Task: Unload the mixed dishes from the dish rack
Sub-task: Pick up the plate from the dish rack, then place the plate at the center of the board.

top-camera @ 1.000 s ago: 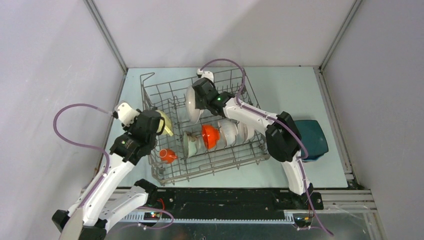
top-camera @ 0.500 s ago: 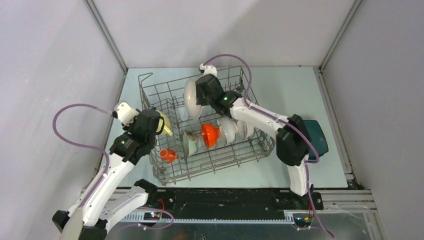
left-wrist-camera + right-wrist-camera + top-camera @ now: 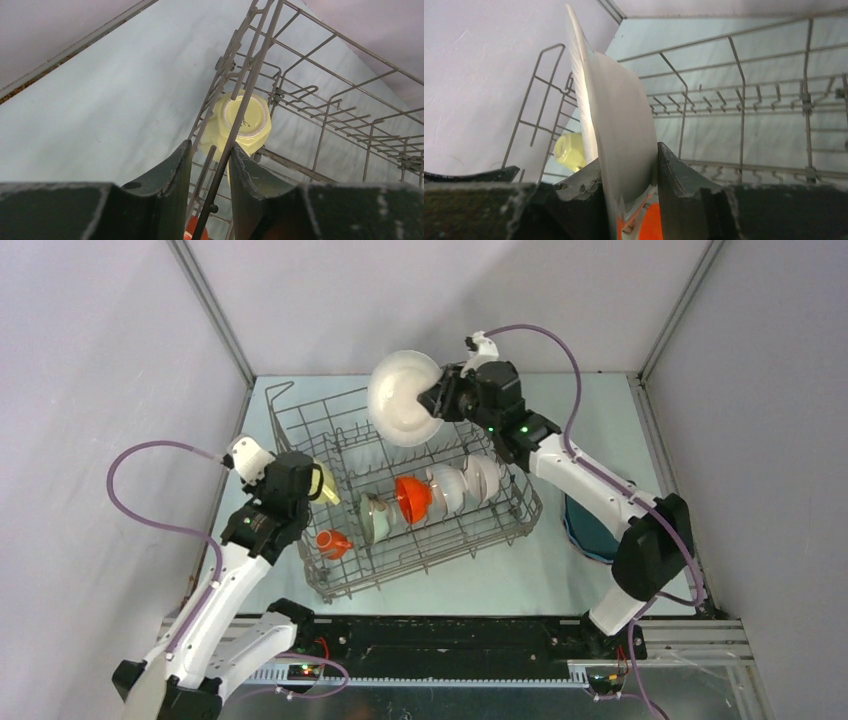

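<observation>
The dark green board [image 3: 590, 527] lies back from my right gripper and to its right in the top view. I will swing there, lower onto it and release.
My right gripper [image 3: 441, 400] is shut on the rim of a white plate [image 3: 404, 398] and holds it up above the far side of the grey wire dish rack [image 3: 430, 558]. In the right wrist view the plate [image 3: 619, 135] stands on edge between the fingers of the gripper [image 3: 626, 160]. My left gripper [image 3: 305, 483] is at the rack's left wall, its fingers closed round a wall wire [image 3: 250, 85], just short of a pale yellow cup [image 3: 243, 122]. In the rack sit an orange mug [image 3: 333, 542], a pale green bowl [image 3: 375, 520], an orange bowl [image 3: 412, 498] and white bowls [image 3: 450, 488].
A dark green board [image 3: 588, 532] lies on the table to the right of the rack, partly hidden behind my right arm. The rack sits askew on the pale table. Grey walls close in the left, far and right sides.
My right gripper has lifted the white plate up out of the rack and to the right. The rack has turned a little counterclockwise. My left gripper has stayed at the left wall.
</observation>
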Controlling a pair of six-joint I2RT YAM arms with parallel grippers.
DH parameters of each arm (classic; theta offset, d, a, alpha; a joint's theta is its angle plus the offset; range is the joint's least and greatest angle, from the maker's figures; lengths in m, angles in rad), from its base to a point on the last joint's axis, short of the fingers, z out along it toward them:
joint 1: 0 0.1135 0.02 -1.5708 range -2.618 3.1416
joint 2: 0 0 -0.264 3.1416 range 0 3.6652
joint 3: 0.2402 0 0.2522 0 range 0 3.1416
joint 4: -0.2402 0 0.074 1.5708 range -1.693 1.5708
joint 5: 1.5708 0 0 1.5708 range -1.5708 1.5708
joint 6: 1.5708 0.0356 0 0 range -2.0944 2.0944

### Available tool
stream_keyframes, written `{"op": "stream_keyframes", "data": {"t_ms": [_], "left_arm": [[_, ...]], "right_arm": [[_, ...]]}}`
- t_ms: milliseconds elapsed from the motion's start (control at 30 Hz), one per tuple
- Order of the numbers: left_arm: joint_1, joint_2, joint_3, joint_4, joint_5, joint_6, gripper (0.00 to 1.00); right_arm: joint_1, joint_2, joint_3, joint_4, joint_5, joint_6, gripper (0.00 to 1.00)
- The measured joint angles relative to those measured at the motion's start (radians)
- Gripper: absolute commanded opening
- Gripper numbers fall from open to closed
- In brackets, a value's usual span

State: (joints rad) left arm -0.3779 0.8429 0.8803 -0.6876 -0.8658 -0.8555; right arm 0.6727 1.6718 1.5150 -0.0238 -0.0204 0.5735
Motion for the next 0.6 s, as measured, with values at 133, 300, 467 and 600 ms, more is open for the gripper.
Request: {"op": "stream_keyframes", "data": {"t_ms": [133, 300, 467, 600], "left_arm": [[0.021, 0.005, -0.015, 0.071, 0.016, 0.091, 0.00], [0.045, 0.025, -0.029, 0.158, 0.021, 0.200, 0.03], [0.072, 0.033, -0.032, 0.189, 0.046, 0.237, 0.59], [0.098, 0.017, -0.033, 0.218, 0.023, 0.245, 0.97]], "right_arm": [[-0.087, -0.052, -0.096, 0.003, -0.106, 0.045, 0.00], [-0.195, -0.195, -0.250, -0.007, -0.164, 0.072, 0.00], [-0.298, -0.389, -0.350, -0.047, -0.166, 0.080, 0.00], [-0.397, -0.555, -0.423, -0.075, -0.159, 0.097, 0.00]]}}
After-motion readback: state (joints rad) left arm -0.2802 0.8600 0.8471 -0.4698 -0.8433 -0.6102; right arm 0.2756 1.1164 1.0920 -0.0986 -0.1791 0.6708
